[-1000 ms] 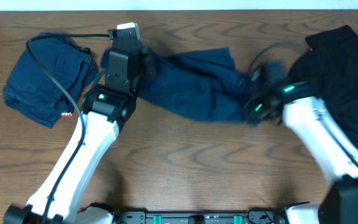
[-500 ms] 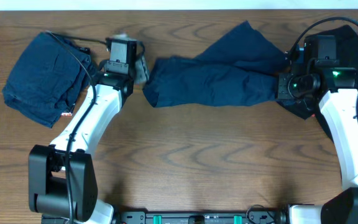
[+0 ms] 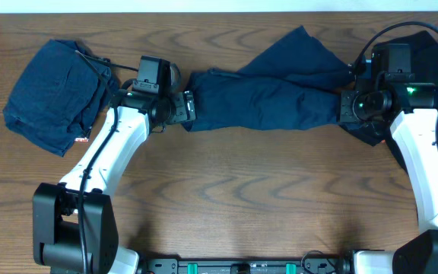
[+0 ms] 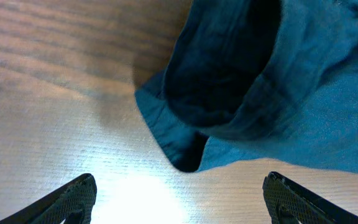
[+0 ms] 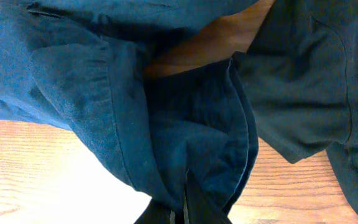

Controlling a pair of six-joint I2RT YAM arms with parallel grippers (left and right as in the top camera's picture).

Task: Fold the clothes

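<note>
I need to lower my left gripper outward next, onto the garment's loose folded end (image 3: pixel 197 119) (image 4: pixel 197 127) ahead of its open fingers, since my right gripper already holds the opposite end.
A dark navy trouser-like garment (image 3: pixel 268 95) lies stretched across the middle of the table. Its left end (image 4: pixel 229 93) rests on the wood just ahead of my left gripper (image 3: pixel 186 106), which stands open with only bare table between its fingertips (image 4: pixel 79 196). My right gripper (image 3: pixel 344 106) is shut on the garment's bunched right end (image 5: pixel 185 149), the cloth folding down into the closed jaws. A folded navy piece (image 3: pixel 55 91) sits at the far left. A black garment (image 3: pixel 432 46) lies at the far right, partly under the right arm.
The left arm's cable (image 3: pixel 90 61) crosses the folded navy piece. The table's back edge (image 3: pixel 219 11) runs along the top. Bare wood (image 3: pixel 242 198) shows in front of the garment.
My right gripper pulled the navy garment to the right, stretching it out. The left gripper opened, let go of the left end, and now sits just off it.
</note>
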